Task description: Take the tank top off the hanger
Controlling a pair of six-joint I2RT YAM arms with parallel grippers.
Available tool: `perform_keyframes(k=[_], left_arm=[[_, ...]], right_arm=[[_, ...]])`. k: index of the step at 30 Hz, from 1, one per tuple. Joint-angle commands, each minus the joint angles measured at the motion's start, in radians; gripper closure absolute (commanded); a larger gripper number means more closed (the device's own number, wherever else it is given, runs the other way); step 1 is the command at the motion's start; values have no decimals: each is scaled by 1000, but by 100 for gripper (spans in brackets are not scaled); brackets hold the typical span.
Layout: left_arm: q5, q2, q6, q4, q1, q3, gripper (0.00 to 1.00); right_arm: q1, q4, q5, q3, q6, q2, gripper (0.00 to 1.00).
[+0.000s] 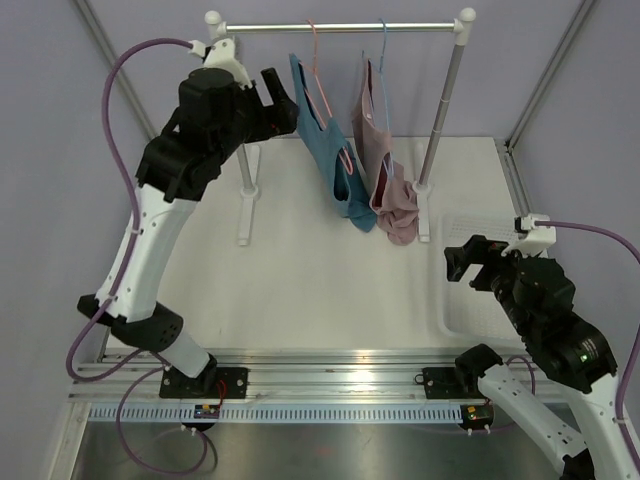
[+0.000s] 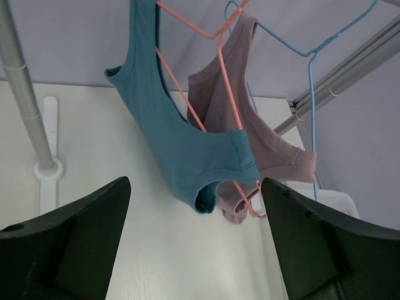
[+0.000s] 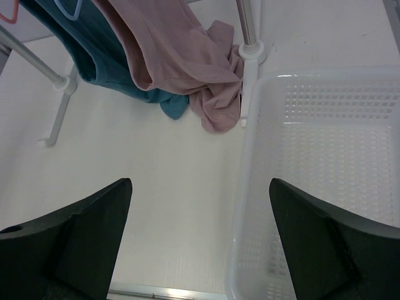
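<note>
My left gripper moves across toward the bare pink wire below the hanger's twisted neck next, turns to face outward, then closes there.
The teal-blue tank top [image 1: 328, 150] hangs on the pink wire hanger [image 1: 316, 62] from the rail at the back. It also shows in the left wrist view [image 2: 181, 144] with the pink hanger [image 2: 226, 94] inside it, and in the right wrist view [image 3: 94, 50]. My left gripper [image 1: 282, 100] is raised, open and empty, just left of the tank top's strap; in its own view [image 2: 195, 187] the top hangs a short way ahead. My right gripper [image 1: 457, 263] is open and empty, low at the right, above the tray's left edge [image 3: 200, 187].
A dusty pink top [image 1: 385, 160] hangs on a light blue hanger [image 1: 382, 45] right of the teal one. The rack's rail [image 1: 340, 27] stands on two posts [image 1: 445, 100]. A white perforated tray [image 3: 325, 156] lies at the right.
</note>
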Motion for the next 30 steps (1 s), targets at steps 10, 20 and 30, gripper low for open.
perform_keyframes(k=[10, 20, 30], left_arm=[[-261, 280, 94, 359, -84, 115, 16], [-415, 479, 201, 350, -109, 278, 52], [-486, 446, 224, 344, -109, 270, 100]], right_arm=[[5, -45, -121, 25, 57, -125, 1], [5, -46, -227, -10, 92, -140, 1], [6, -8, -264, -38, 78, -123, 1]])
